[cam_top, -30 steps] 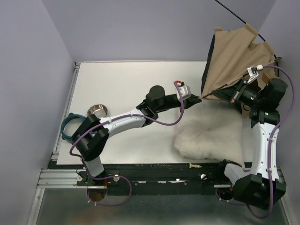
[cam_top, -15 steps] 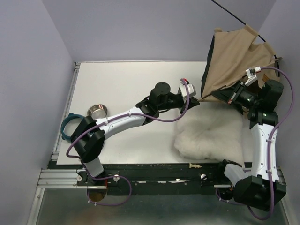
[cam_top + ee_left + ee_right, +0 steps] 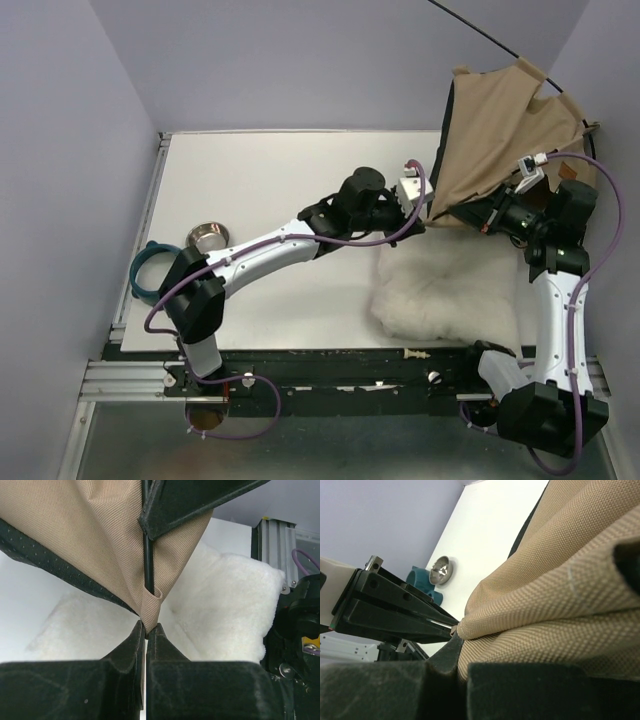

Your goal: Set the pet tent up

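Note:
The tent crowds the side, so my right gripper will carry the lower edge of the tent left in the top view, toward the bare table, and open.
The pet tent (image 3: 500,130), tan fabric with black trim, is held up at the table's far right, a thin black pole (image 3: 480,28) sticking out past its top. My left gripper (image 3: 428,207) is shut on the tent's lower corner; in the left wrist view (image 3: 148,630) the tan corner and a black pole (image 3: 148,555) run down between the closed fingers. My right gripper (image 3: 484,215) is shut on the tent's lower edge, just right of the left one. In the right wrist view tan fabric (image 3: 560,580) fills the right half of the frame and bulges from between the fingers (image 3: 447,655).
A white fluffy cushion (image 3: 445,295) lies on the table below the tent. A metal bowl (image 3: 207,237) and a teal ring-shaped object (image 3: 150,268) sit at the table's left edge. Walls stand close at the back and on both sides.
Both grippers have moved down with the tent's lower edge; the left arm has stretched further. The tent has come down and shifted slightly left, its pole tip swinging left.

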Controlling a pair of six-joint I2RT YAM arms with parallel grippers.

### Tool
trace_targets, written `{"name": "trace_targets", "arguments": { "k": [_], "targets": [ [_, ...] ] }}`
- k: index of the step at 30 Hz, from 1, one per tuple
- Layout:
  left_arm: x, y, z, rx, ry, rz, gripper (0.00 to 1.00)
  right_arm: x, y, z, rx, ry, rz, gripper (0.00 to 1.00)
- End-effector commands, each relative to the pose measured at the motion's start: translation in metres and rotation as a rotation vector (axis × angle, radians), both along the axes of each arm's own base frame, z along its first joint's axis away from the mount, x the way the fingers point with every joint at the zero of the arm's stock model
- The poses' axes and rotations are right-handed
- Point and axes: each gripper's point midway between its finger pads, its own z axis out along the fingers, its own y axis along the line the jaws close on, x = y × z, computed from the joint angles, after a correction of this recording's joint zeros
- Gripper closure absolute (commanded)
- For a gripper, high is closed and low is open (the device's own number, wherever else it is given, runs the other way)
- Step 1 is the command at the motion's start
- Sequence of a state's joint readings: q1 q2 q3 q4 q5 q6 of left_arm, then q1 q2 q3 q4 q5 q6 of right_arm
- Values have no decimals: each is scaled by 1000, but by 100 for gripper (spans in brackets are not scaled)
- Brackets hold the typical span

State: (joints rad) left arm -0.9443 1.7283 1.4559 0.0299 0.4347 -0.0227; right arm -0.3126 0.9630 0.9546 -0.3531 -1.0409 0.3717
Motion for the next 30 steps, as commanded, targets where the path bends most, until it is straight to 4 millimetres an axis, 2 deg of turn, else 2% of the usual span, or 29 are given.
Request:
{"name": "trace_targets", "arguments": {
  "k": [1, 3, 5, 6, 7, 9, 10, 12, 13, 15, 17, 21, 24, 28, 30],
  "targets": [
    [-17, -20, 36, -76, 0, -50, 100, 6, -7, -25, -88, -5, -58, 99],
    [-17, -24, 38, -77, 33, -46, 96, 4, -2, -26, -91, -4, -34, 99],
    [-16, -24, 40, -77, 60, -36, 71, 3, 1, -26, -100, -16, -13, 99],
    [-14, -21, 42, -81, 68, -30, 54, 3, 2, -25, -109, -30, -4, 99],
    [-13, -16, 41, -80, 83, -24, 44, 3, 2, -22, -118, -46, 4, 99],
    [-12, 6, 36, -100, 193, -29, 19, 5, 2, -14, -149, -90, 19, 99],
    [-13, 20, 38, -141, 240, -46, 11, 4, 4, -10, -154, -108, 35, 99],
    [-2, 54, 50, -262, 313, -25, 6, 3, 11, -2, -187, -166, 90, 99],
    [1, 70, 62, -320, 297, -16, 6, 0, 16, 0, -210, -190, 121, 99],
    [9, 98, 73, -360, 257, 27, 4, -8, 30, 3, -238, -242, 202, 99],
    [26, 120, 77, -338, 200, 108, 2, -19, 42, 5, -292, -318, 308, 99],
    [65, 166, 83, -244, 91, 252, 1, -47, 72, 3, -343, -349, 529, 99],
    [91, 202, 98, -222, 12, 344, 1, -63, 87, 1, -384, -371, 665, 99],
    [115, 246, 108, -158, -41, 494, 1, -80, 103, 1, -434, -424, 836, 99],
    [115, 262, 109, -143, -64, 500, 1, -87, 113, 4, -458, -472, 918, 99]
  ]
}}
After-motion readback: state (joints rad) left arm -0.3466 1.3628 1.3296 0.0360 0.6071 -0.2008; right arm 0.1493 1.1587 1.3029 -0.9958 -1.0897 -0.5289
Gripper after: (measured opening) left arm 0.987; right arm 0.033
